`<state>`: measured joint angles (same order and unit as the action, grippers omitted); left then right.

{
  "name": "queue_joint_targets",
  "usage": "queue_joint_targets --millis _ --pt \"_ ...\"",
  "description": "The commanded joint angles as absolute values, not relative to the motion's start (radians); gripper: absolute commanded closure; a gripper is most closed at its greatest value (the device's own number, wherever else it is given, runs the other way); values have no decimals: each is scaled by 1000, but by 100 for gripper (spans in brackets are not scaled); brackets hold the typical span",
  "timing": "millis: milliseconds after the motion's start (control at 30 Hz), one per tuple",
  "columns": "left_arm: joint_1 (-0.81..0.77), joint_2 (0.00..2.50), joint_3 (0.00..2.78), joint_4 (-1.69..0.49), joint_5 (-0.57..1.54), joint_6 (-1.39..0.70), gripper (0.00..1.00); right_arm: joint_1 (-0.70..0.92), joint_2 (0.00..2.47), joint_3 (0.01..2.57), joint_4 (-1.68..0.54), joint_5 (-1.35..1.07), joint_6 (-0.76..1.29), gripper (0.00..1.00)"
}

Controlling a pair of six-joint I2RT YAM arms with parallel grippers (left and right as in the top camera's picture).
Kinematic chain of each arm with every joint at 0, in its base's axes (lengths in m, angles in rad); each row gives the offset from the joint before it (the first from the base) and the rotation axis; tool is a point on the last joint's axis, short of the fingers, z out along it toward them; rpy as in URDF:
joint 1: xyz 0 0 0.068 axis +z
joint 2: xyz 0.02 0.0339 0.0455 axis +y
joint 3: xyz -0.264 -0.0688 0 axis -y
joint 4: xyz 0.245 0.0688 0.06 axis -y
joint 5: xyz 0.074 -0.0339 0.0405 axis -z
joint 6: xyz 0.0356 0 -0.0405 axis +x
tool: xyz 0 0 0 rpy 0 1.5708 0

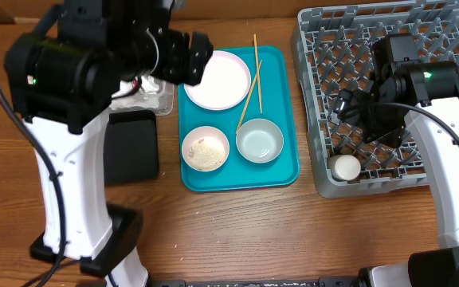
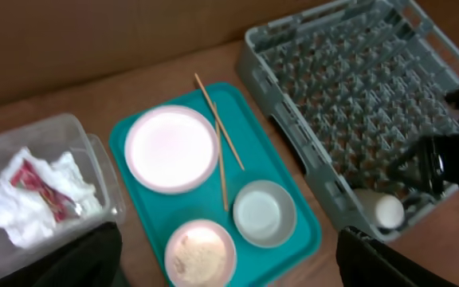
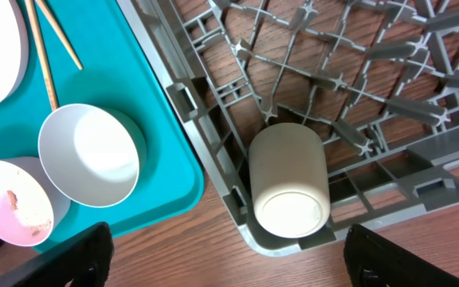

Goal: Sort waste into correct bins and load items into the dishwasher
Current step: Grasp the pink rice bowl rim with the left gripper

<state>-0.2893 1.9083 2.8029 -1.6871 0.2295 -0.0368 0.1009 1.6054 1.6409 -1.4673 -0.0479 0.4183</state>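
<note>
The open left gripper comes down onto the rim next. The small bowl's rim (image 1: 226,158) (image 2: 234,262) beside the empty white bowl lies below my fingers on the teal tray.
My left gripper (image 2: 228,237) hangs open over the teal tray, above the small bowl with rice grains (image 2: 200,253). Beside that bowl sit an empty white bowl (image 2: 264,213), the pink plate (image 2: 170,148) and two chopsticks (image 2: 220,139). The crumpled napkin (image 2: 26,209) and red wrapper (image 2: 41,186) lie in the clear tub (image 2: 94,151). My right gripper (image 3: 229,243) is open above the near-left corner of the grey dish rack (image 3: 349,72). The white cup (image 3: 287,187) rests in that corner, base toward the camera, free of the fingers.
The teal tray (image 1: 281,96) lies mid-table between the bins and the rack (image 1: 317,80). The black tray (image 1: 131,147) sits in front of the clear tub (image 1: 162,100), under my left arm. Bare wooden table runs along the front edge.
</note>
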Motion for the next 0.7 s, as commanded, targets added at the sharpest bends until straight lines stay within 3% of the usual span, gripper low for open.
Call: queue_joint_targets --millis 0,67,233,333,667 --pt "-315 1929 2626 -1690 246 -92 12 109 1587 1657 -1461 -54 419 5" --pt "-327 1934 2503 -1689 219 -134 12 109 1587 1657 -1453 -54 419 5" --pt "-354 1955 2234 -1665 141 -188 24 109 1587 1657 -1435 -54 419 4" --pt "-380 1955 2067 -1575 120 -188 25 109 1587 1657 -1422 -54 419 4" --pt "-451 1955 1674 -1266 123 -13 31 109 1587 1657 -1416 -54 419 3"
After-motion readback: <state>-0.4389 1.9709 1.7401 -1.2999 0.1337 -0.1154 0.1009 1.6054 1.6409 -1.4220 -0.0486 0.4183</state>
